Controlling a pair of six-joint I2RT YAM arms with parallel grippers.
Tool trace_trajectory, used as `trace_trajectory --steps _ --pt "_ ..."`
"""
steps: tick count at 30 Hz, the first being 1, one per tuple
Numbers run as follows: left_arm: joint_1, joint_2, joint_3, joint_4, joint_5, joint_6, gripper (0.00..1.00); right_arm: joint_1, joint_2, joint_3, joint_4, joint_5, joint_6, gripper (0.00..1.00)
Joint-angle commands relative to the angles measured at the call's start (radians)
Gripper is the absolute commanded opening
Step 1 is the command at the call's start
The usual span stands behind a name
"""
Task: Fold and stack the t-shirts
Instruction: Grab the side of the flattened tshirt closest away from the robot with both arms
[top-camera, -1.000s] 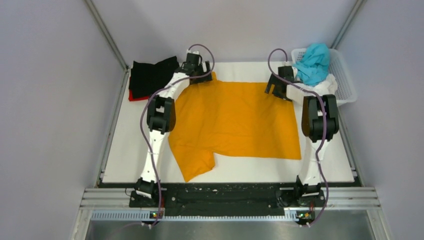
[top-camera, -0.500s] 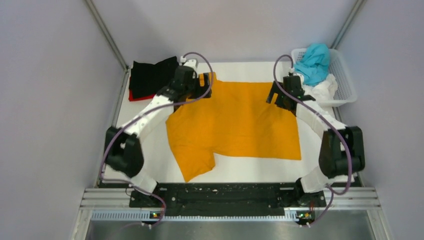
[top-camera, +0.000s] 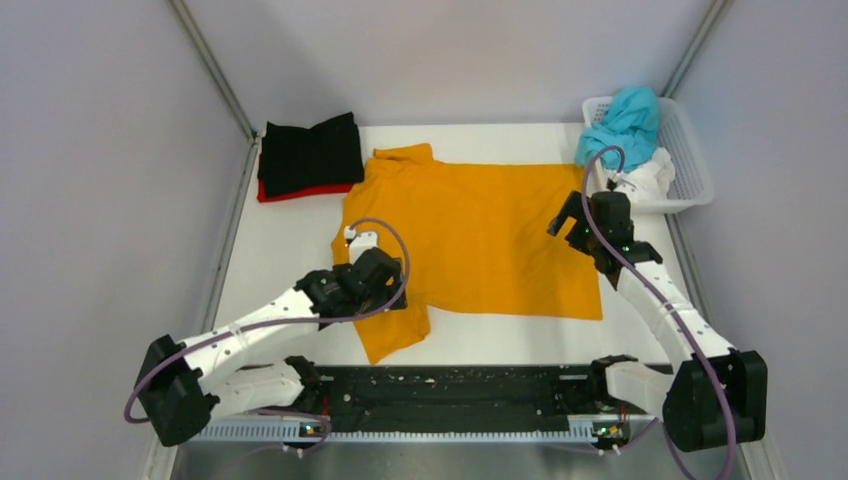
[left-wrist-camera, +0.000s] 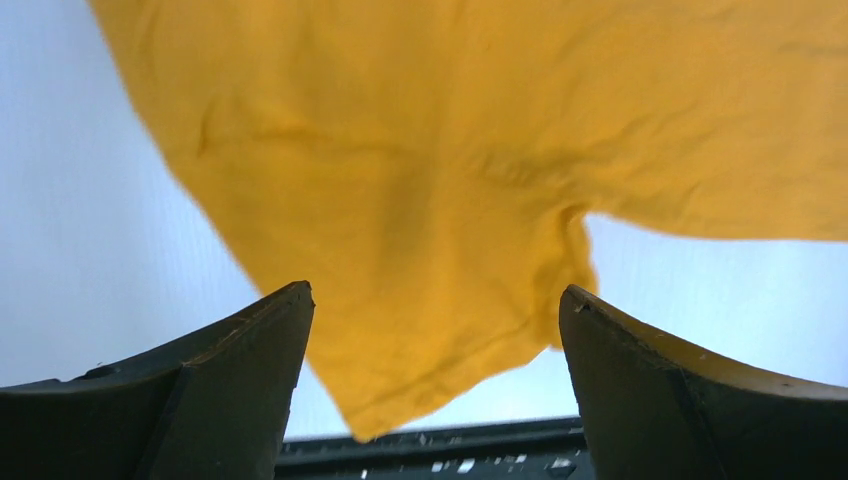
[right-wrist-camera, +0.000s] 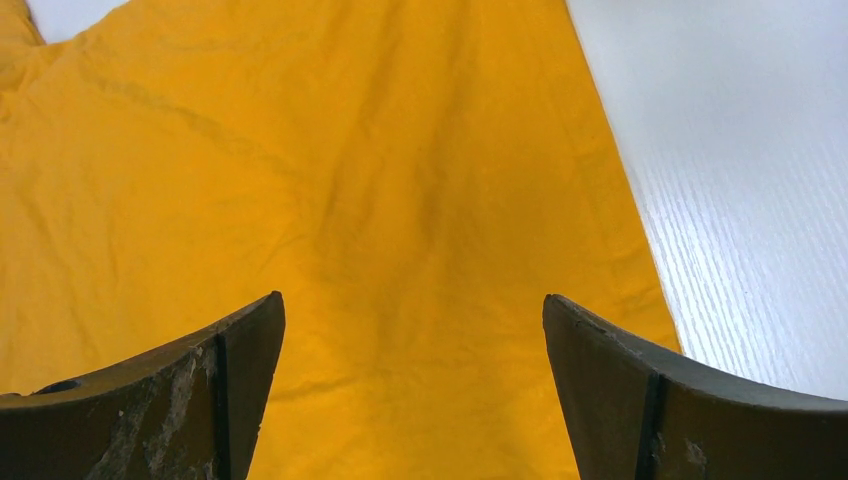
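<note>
I will next move my left gripper back toward the base bar and down onto the sleeve's near corner (top-camera: 377, 356) (left-wrist-camera: 367, 424), because that corner is below and back of my gripper.
An orange t-shirt (top-camera: 470, 235) lies spread flat on the white table, one sleeve (top-camera: 395, 335) pointing to the near left. My left gripper (top-camera: 390, 290) hovers open over that sleeve (left-wrist-camera: 430, 340), nothing between its fingers (left-wrist-camera: 250, 380). Over the shirt's right side, my right gripper (top-camera: 563, 222) is open too, with bare orange cloth (right-wrist-camera: 350, 180) below. A folded black t-shirt (top-camera: 310, 152) rests on a red one (top-camera: 290, 191) at the far left. The teal t-shirt (top-camera: 625, 118) and the white t-shirt (top-camera: 650, 177) lie crumpled in the basket.
The white lattice basket (top-camera: 692, 150) stands at the far right corner. A black base rail (top-camera: 450, 385) runs along the near edge, close to the sleeve. Bare white table (right-wrist-camera: 740, 150) shows right of the shirt's hem. Grey walls close in on both sides.
Both arms drew back from the shirt's far edge toward the near side. The left gripper went to the near-left sleeve, the right to the shirt's right side. Both stayed open.
</note>
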Motion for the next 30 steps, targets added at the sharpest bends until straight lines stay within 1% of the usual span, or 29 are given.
trace_trajectory --steps 1,3,5,8,10,12,15,19,21,24,26,28,29,30 --pt "-0.076 -0.091 -0.053 -0.288 -0.041 -0.257 0.97 -0.009 -0.04 -0.026 0.008 -0.052 0.036 0.99" --pt "-0.128 -0.123 -0.095 -0.337 -0.026 -0.328 0.96 -0.009 -0.047 -0.042 0.0 -0.07 0.041 0.99" --pt "-0.186 -0.172 -0.143 -0.347 0.009 -0.393 0.96 -0.01 -0.06 -0.062 -0.01 -0.084 0.044 0.99" --pt "-0.297 -0.27 -0.226 -0.287 0.05 -0.475 0.94 -0.01 -0.095 -0.097 -0.04 -0.078 0.049 0.99" --pt "-0.338 -0.314 -0.274 -0.239 0.051 -0.513 0.93 -0.01 -0.135 -0.116 -0.08 -0.063 0.054 0.99" --pt "-0.345 -0.333 -0.311 -0.197 0.036 -0.525 0.91 -0.009 -0.186 -0.139 -0.129 -0.039 0.074 0.99" --pt "-0.345 -0.336 -0.325 -0.185 -0.04 -0.551 0.89 -0.009 -0.287 -0.175 -0.194 -0.004 0.102 0.99" --pt "-0.343 -0.311 -0.332 -0.17 -0.099 -0.589 0.81 -0.009 -0.371 -0.193 -0.293 0.078 0.131 0.99" --pt "-0.343 -0.291 -0.349 -0.13 -0.076 -0.588 0.8 -0.009 -0.397 -0.183 -0.371 0.138 0.151 0.99" --pt "-0.344 -0.246 -0.364 -0.063 0.032 -0.541 0.76 -0.009 -0.432 -0.174 -0.412 0.163 0.188 0.99" --pt "-0.343 -0.209 -0.359 -0.097 0.053 -0.538 0.74 -0.009 -0.447 -0.168 -0.425 0.171 0.216 0.99" --pt "-0.343 -0.171 -0.35 -0.155 0.041 -0.55 0.7 -0.009 -0.461 -0.166 -0.435 0.176 0.224 0.99" --pt "-0.343 -0.156 -0.351 -0.166 0.03 -0.555 0.67 -0.009 -0.466 -0.167 -0.439 0.175 0.228 0.99" --pt "-0.343 -0.144 -0.352 -0.148 0.025 -0.544 0.65 -0.009 -0.473 -0.172 -0.438 0.171 0.228 0.99"
